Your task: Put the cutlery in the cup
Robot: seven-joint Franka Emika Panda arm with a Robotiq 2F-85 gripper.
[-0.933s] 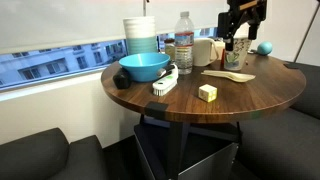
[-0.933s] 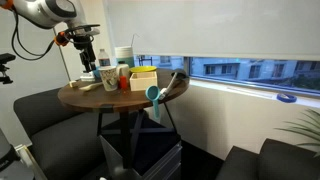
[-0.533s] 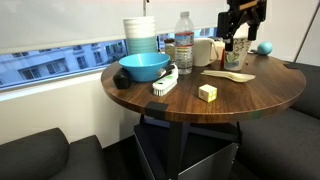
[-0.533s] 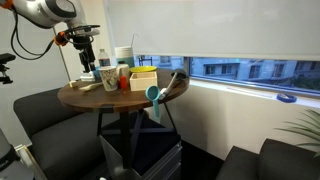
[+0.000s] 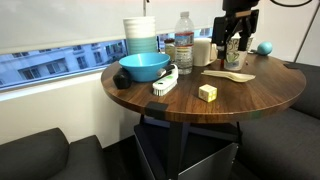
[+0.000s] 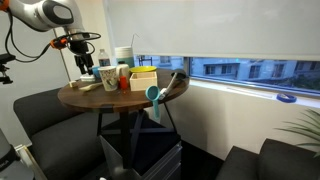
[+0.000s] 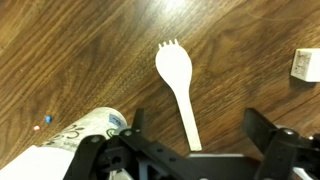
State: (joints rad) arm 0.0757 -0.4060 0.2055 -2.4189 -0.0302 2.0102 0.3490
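Note:
My gripper will go down to the spork's handle end next, then close across it.
The cutlery is a pale cream spork (image 7: 178,85) lying flat on the wooden table, tines pointing away in the wrist view; it also shows in an exterior view (image 5: 229,75). My gripper (image 7: 200,135) is open and hangs above the handle end of the spork, a finger on either side, holding nothing. In an exterior view the gripper (image 5: 236,42) is above the table's far side. The patterned cup (image 7: 85,135) lies at the lower left of the wrist view, just beside my left finger; in an exterior view (image 5: 238,54) it stands under the gripper.
On the round wooden table (image 5: 200,110) are a blue bowl (image 5: 144,68), a white brush with black grip (image 5: 164,84), a water bottle (image 5: 184,43), a tall white and blue stack (image 5: 140,36), a pale block (image 5: 207,92) and a blue ladle (image 5: 264,47).
The gripper has moved a little lower and towards the cutlery over the far side of the table. The objects on the table have not moved.

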